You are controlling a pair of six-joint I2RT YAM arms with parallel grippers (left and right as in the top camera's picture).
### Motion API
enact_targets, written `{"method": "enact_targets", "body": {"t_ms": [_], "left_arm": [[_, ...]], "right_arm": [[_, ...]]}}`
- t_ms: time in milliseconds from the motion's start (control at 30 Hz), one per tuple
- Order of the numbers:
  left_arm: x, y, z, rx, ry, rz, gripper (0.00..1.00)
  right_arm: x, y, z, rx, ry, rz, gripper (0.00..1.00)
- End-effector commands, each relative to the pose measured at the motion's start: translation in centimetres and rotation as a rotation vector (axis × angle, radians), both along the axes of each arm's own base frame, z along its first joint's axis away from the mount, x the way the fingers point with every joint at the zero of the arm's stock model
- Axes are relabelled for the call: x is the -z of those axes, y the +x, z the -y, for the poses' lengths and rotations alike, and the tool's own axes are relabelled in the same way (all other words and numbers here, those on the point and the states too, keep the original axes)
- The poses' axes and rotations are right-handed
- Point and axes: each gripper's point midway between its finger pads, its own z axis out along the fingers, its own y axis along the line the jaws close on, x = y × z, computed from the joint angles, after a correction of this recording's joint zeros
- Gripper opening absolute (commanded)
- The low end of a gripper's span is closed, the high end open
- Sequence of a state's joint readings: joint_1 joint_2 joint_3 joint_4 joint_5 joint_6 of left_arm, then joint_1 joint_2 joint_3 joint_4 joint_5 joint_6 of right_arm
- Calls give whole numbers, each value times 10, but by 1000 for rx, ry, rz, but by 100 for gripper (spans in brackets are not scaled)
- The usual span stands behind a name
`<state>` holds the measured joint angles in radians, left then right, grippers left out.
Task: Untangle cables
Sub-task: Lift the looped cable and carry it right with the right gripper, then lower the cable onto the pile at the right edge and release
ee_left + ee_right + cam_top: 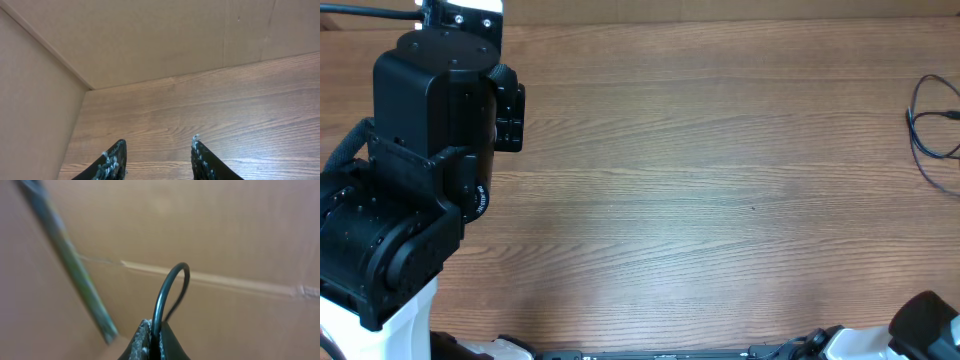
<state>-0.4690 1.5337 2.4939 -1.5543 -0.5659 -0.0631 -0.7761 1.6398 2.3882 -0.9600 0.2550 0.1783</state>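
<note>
The held loop will be released next, after my right gripper tilts down toward the loose cable loops on the tabletop.
A thin black cable [923,132] lies in loose loops at the far right edge of the table in the overhead view, partly cut off by the frame. My right gripper [156,327] is shut on a loop of black cable [170,287] that arches up from between its fingers, against a cardboard wall. The right gripper itself does not show in the overhead view. My left gripper [157,147] is open and empty above the wooden table near a cardboard corner. The left arm [415,170] fills the left side of the overhead view.
Cardboard walls [150,40] stand at the back and left of the table. A blurred greenish rod [70,260] slants across the right wrist view. The right arm's base [925,325] shows at the bottom right corner.
</note>
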Motion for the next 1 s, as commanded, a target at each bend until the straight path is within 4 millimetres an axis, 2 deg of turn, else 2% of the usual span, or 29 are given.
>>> {"method": "enact_targets", "body": {"t_ms": [0, 33, 67, 100, 167, 267, 367, 533, 633, 667, 733, 767, 800, 833, 867, 900, 967], "left_arm": [[-4, 2, -4, -12, 18, 15, 42], [-4, 2, -4, -12, 18, 15, 42], [-4, 2, -4, -12, 18, 15, 42], [-4, 2, -4, -11, 18, 14, 42], [-4, 2, -4, -11, 18, 15, 42], [-5, 3, -3, -11, 15, 21, 41], [-5, 3, -3, -11, 14, 21, 41], [-2, 2, 1, 12, 0, 7, 41], [-2, 2, 2, 15, -2, 4, 41], [-2, 2, 2, 15, -2, 4, 41], [-2, 2, 2, 14, -4, 4, 41], [-2, 2, 2, 14, -4, 4, 41], [-2, 2, 2, 14, -4, 4, 41], [-2, 2, 2, 14, -4, 4, 41], [-2, 1, 2, 14, -4, 4, 41], [-2, 1, 2, 14, -4, 5, 41], [-2, 2, 2, 14, -4, 5, 41]], "right_arm": [[70, 7, 32, 66, 149, -71, 4], [90, 10, 38, 75, 186, -92, 4], [132, 16, 46, 87, 271, -114, 4], [155, 23, 47, 73, 319, -120, 4], [204, 39, 44, 16, 415, -129, 4], [261, 68, 28, -103, 514, -120, 4], [303, 89, 14, -145, 548, -111, 4], [358, 116, -11, -201, 567, -151, 4], [401, 129, -25, -216, 632, -217, 4], [428, 135, -32, -221, 667, -267, 4], [450, 136, -36, -217, 698, -309, 4], [461, 136, -38, -216, 717, -329, 15], [464, 136, -39, -219, 724, -333, 37], [465, 136, -41, -228, 733, -334, 74], [462, 138, -43, -245, 733, -331, 95], [456, 141, -45, -268, 728, -327, 100], [430, 145, -43, -298, 686, -315, 100]]}}
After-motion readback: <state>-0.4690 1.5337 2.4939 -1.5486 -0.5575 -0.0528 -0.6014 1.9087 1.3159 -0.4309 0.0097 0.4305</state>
